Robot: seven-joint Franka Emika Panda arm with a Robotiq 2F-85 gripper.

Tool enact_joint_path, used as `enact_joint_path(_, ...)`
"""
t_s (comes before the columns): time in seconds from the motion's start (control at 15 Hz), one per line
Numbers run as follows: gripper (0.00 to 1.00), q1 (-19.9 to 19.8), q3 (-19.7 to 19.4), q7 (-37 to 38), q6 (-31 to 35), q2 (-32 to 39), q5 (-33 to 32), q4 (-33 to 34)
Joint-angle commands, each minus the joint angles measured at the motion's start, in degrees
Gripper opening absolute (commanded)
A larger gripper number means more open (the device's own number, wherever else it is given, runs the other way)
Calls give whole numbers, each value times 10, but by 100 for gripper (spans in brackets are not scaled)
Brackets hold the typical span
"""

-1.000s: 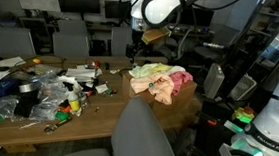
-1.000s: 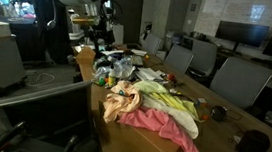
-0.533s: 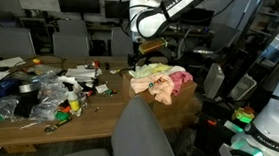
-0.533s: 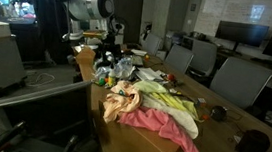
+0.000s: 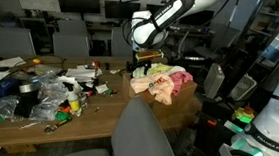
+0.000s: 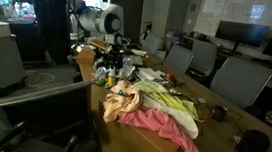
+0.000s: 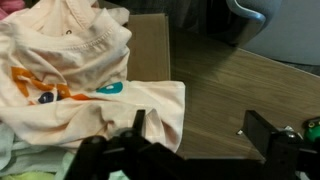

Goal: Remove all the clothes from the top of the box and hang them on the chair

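Observation:
The peach garment's edge [image 7: 168,115] is still below my open fingers, so my gripper should next go down onto that edge, moving slightly over the cloth.
The clothes [image 5: 160,82] lie in a heap on the brown box [image 5: 183,111] at the table's end. In an exterior view I make out a peach piece [image 6: 120,103], a pink one [image 6: 163,127] and a pale yellow one [image 6: 175,103]. My gripper [image 5: 144,61] hangs above the heap's left edge, open with nothing in it. In the wrist view the peach garment [image 7: 80,80], printed in orange and blue, fills the left side. The gripper [image 7: 200,135] straddles its edge: one finger [image 7: 138,124] is over the cloth, the other over bare wood. The grey chair [image 5: 143,136] stands in the foreground.
Clear plastic bags and small clutter [image 5: 43,89] cover the table to the left of the box. Darker office chairs [image 5: 71,35] line the far side, and more chairs [image 6: 234,80] stand beyond the table. Robot equipment [image 5: 266,123] stands at the right.
The arm has swung down and forward toward the heap of clothes. The gripper has stayed open and the clothes have not moved.

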Motion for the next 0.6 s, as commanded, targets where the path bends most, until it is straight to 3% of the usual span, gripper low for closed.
enact_joint_path(0.0,100,-9,-7,-22,10,52,39,39)
enact_joint_path(0.53,100,-11,-23,-13,2,115,42,84)
